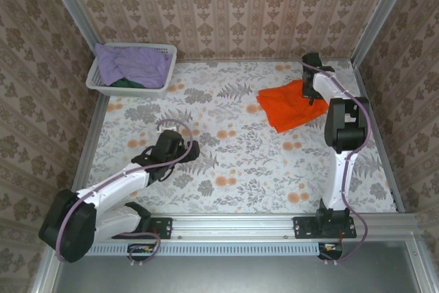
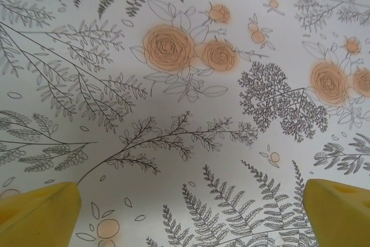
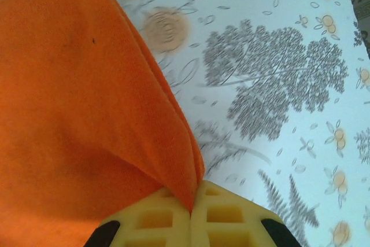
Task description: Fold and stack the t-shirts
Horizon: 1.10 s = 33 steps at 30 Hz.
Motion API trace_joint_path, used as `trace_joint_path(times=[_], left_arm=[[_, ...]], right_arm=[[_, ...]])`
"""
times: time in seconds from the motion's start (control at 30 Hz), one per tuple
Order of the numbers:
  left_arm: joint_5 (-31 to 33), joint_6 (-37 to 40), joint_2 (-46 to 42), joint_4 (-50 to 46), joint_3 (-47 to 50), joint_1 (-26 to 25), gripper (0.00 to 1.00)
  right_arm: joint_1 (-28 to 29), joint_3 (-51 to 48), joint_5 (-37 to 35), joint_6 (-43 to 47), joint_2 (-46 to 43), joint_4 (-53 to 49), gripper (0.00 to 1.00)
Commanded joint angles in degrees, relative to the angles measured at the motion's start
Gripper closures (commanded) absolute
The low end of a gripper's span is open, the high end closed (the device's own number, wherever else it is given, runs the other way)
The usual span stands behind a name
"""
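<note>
My right gripper drags the bunched fold of the t-shirt onto the bare tablecloth by the closer side bar [image 1: 352, 83] next and releases it, since the orange t-shirt [image 1: 288, 106] lies crooked.
A bright orange t-shirt [image 1: 288, 106] lies folded on the flowered table at the back right. My right gripper [image 1: 314, 97] is at its right edge, shut on a bunched fold of the cloth. In the right wrist view the orange t-shirt [image 3: 75, 102] runs up from between the closed yellow pads of that gripper [image 3: 192, 209]. A lavender t-shirt [image 1: 134, 63] and a dark green one [image 1: 127, 84] lie in the basket. My left gripper [image 1: 188, 147] hovers over the left middle of the table. It stands open [image 2: 191, 224] with only bare tablecloth between its yellow fingertips [image 2: 37, 215].
The white lattice basket [image 1: 168, 51] stands in the back left corner. Wallpapered walls with metal rails close in the table on three sides. The arms' bases sit on the rail [image 1: 240, 228] at the near edge.
</note>
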<state>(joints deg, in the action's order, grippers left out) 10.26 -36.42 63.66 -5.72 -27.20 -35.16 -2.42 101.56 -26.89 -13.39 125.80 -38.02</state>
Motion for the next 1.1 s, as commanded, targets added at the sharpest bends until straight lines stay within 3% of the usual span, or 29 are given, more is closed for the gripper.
trace_joint_path(times=[0.0,0.37,0.63,0.73,0.8,0.97,1.07], left_arm=[[-1.6,0.7,1.2,2.1,-2.0,-0.1,0.0],[-4.1,2.0,5.5,4.5,-3.1,-0.5,0.0],[-4.9,2.4,6.3,5.2,-3.5,-0.6,0.0],[-5.2,2.7,6.6,5.4,-3.6,-0.8,0.0],[-5.3,2.8,6.7,5.2,-3.7,-0.8,0.0],[-5.7,2.9,6.7,5.3,-3.8,-0.9,0.0],[-6.1,2.9,6.7,5.0,-3.9,-1.0,0.0]], right_arm=[[-2.9,4.6,-1.8,2.7,2.3,-1.7,1.0],[-12.7,16.1,2.6,6.3,10.2,-3.7,1.0],[-17.4,16.8,7.1,4.0,11.2,-4.2,0.99],[-17.5,16.5,6.5,2.5,11.2,-4.5,0.66],[-17.5,16.2,7.0,1.5,10.2,-4.5,0.53],[-17.0,13.7,9.4,-2.3,3.7,-2.7,0.32],[-16.2,12.3,8.9,-4.8,-0.5,-2.8,0.27]])
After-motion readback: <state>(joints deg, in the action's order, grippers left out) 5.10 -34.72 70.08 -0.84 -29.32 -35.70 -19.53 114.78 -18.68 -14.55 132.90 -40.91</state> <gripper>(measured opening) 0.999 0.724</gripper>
